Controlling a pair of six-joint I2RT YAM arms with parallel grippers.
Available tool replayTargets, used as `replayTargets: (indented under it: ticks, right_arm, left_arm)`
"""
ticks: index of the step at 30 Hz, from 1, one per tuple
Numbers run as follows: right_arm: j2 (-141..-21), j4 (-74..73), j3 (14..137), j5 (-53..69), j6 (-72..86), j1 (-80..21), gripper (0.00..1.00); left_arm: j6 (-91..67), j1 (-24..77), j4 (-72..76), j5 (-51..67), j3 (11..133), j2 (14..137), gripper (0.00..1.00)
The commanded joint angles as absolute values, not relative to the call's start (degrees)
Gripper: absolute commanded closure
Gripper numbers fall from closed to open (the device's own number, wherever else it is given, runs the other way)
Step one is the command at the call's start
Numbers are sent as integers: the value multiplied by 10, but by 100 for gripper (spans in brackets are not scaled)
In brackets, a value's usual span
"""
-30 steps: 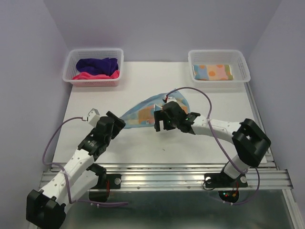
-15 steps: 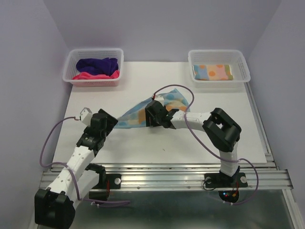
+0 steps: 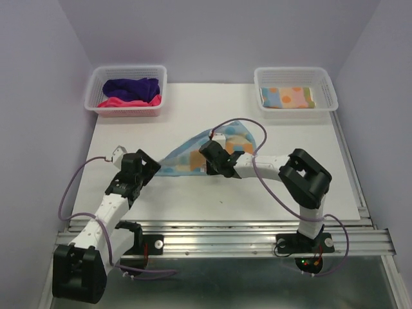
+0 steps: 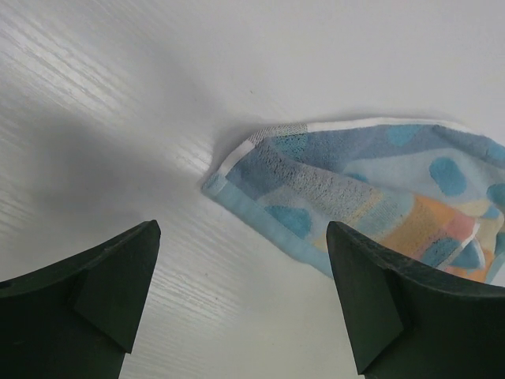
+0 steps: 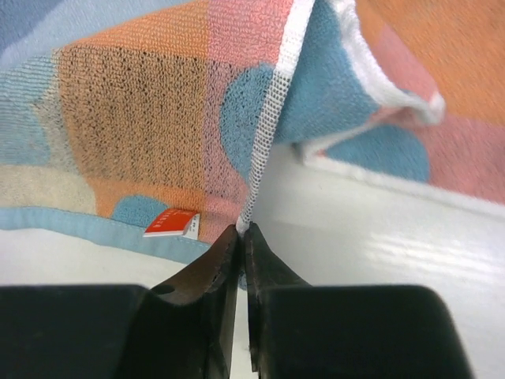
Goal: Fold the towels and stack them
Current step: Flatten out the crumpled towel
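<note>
My left gripper needs to move down and to the right in the top view next, onto the towel's pointed corner [image 3: 160,172] [image 4: 216,184]. Its open fingers are still too high to grip the towel.
A light blue towel [image 3: 187,154] with orange and blue spots lies crumpled on the white table, drawn out to a point at its left. My right gripper [image 3: 210,166] is at its near edge. In the right wrist view that gripper [image 5: 243,230] is shut on the towel's white hemmed edge [image 5: 268,134], next to a red label [image 5: 170,223]. My left gripper [image 3: 152,168] stands open just left of the towel's pointed corner. The left wrist view shows that corner [image 4: 237,162] ahead of the open left gripper [image 4: 243,237], with bare table between the fingers.
A white basket [image 3: 96,77] at the back left holds a dark purple towel [image 3: 132,85] and a pink-red towel [image 3: 119,102]. Another white basket [image 3: 328,84] at the back right holds a folded spotted towel [image 3: 288,97]. Purple cables loop over both arms.
The right gripper has gone from open to shut on the towel's near edge. The right arm folded in closer to the towel; the left gripper shifted slightly to the left.
</note>
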State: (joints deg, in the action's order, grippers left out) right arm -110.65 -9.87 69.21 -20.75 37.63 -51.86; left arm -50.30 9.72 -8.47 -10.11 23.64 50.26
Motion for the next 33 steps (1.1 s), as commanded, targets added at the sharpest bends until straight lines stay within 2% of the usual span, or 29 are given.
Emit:
replayTargets:
  ticks: [1,4,8,16,18,29,32,33]
  right_arm:
    - [-1028,-107,640,-229,392,-525,90]
    - [-985,-106,591,-234,396,-525,98]
    - [-963,-117,563,-243,403,-524,97]
    - [-960,-148,561,-292,417,-523,98]
    - [-953,-154,560,-294,416,-522,98]
    - [-937,-135,528,-245,417,-486,98]
    - [-936,-128,526,-234,413,-477,98]
    - [-934,-127,526,-233,413,-476,98]
  left_arm:
    - [-474,95,-51,-47,214,507,1]
    - [-454,96,-49,-21,207,515,1]
    - [-434,118,-30,69,185,518,1]
    - [-454,194,-54,97,171,454,3]
    - [-456,214,-59,96,173,466,7]
    - [-478,241,-108,4,207,512,11]
    - [-468,243,-106,4,222,544,18]
    - [-466,248,-106,4,227,552,23]
